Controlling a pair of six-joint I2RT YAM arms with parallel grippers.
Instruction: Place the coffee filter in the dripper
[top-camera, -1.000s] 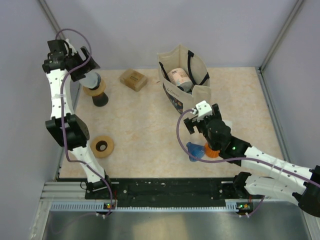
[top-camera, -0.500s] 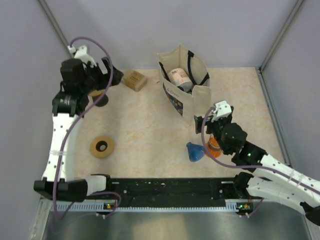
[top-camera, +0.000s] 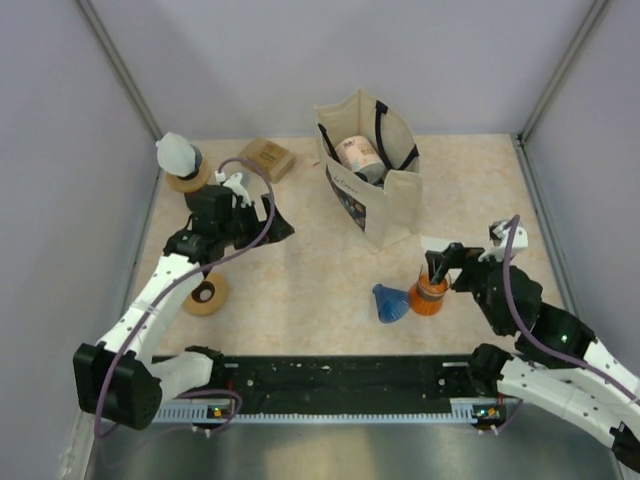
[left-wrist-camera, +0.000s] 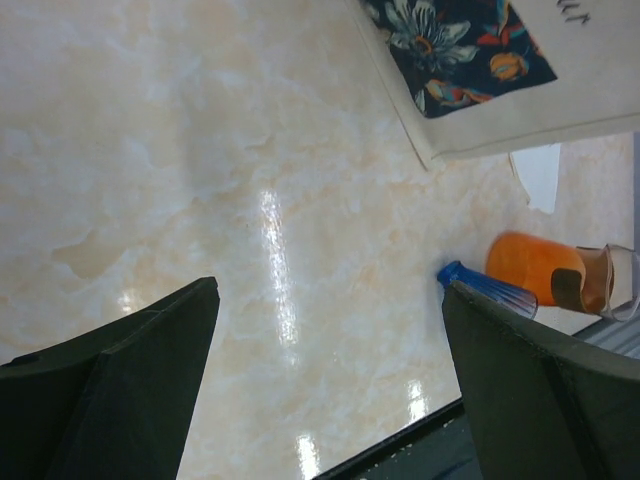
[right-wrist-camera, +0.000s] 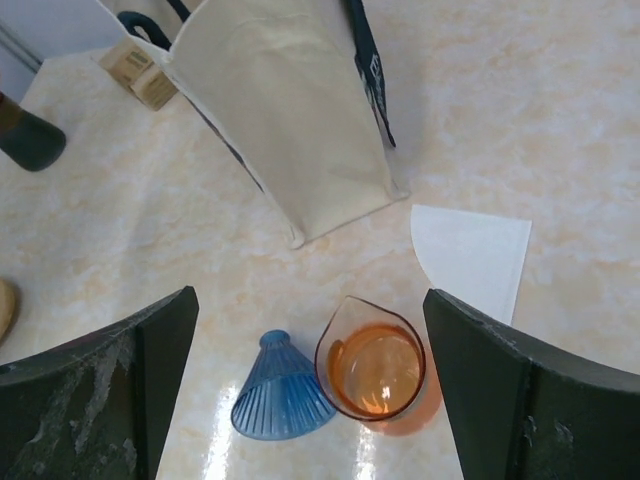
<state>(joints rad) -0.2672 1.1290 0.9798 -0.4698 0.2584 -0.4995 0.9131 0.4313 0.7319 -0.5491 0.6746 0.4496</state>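
Next, my left gripper will move back and down astride the wooden ring's rim (top-camera: 220, 289), which lies below it, nearer my base, with a hole for one finger.
The blue ribbed dripper (top-camera: 390, 302) (right-wrist-camera: 280, 395) lies on its side on the table, touching the orange glass carafe (top-camera: 428, 297) (right-wrist-camera: 372, 365) on its right. The white coffee filter (right-wrist-camera: 470, 255) (top-camera: 436, 243) lies flat behind the carafe, partly hidden under my right arm in the top view. My right gripper (top-camera: 450, 262) (right-wrist-camera: 310, 295) hangs open above the carafe and filter, holding nothing. My left gripper (top-camera: 275, 222) (left-wrist-camera: 330, 290) is open over bare table left of the bag. It sees the dripper (left-wrist-camera: 485, 285) and carafe (left-wrist-camera: 535, 270) at its right edge.
A cream tote bag (top-camera: 370, 170) (right-wrist-camera: 290, 120) stands upright just behind the filter. A brown box (top-camera: 267, 158) and a white-topped bottle in a tan ring (top-camera: 180, 160) sit at the back left. A wooden ring (top-camera: 205, 293) lies at the front left.
My left arm has swung down from the back left corner toward the table's middle. My right gripper has drawn back to the right, off the dripper. Both stay open.
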